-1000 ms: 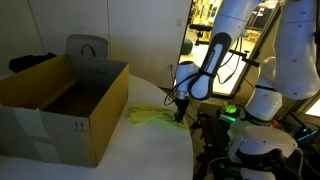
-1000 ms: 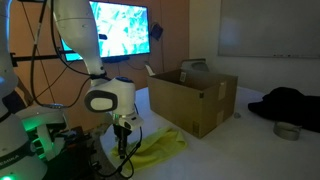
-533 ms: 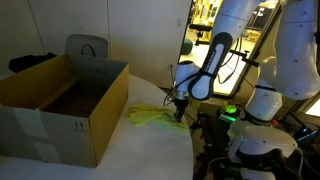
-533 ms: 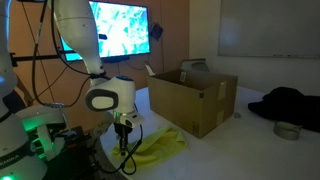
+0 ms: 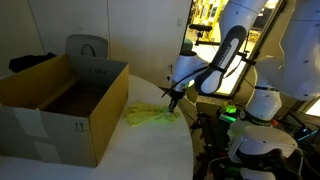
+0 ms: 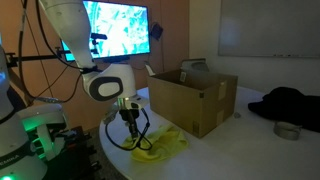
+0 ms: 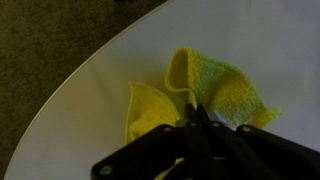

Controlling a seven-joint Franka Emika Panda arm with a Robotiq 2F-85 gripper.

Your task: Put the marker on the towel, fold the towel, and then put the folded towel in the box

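The towel's upper edge should go up toward the box (image 5: pixel 95 105) with my gripper and be let go over the towel's box-side part (image 5: pixel 139 114), because that part of the towel lies outward of my gripper.
The yellow-green towel (image 7: pixel 222 86) lies crumpled on the white table (image 5: pixel 150 150) near its round edge, beside the box. It also shows in both exterior views (image 5: pixel 146 116) (image 6: pixel 162 144). My gripper (image 7: pixel 195 113) is shut on a fold of the towel and holds that part raised, with two lobes hanging below. It shows in both exterior views (image 5: pixel 171 99) (image 6: pixel 129 116). The brown cardboard box (image 5: pixel 95 105) (image 6: pixel 195 108) stands open next to the towel. The marker is not visible.
A grey chair back (image 5: pixel 86 47) stands behind the box. A black cloth (image 6: pixel 290 103) and a small roll of tape (image 6: pixel 288 130) lie on the far side of the table. A lit screen (image 6: pixel 115 28) hangs behind the arm. The table edge runs close to the towel.
My gripper has risen and shifted toward the box, pulling a fold of the towel up with it. The box has not moved.
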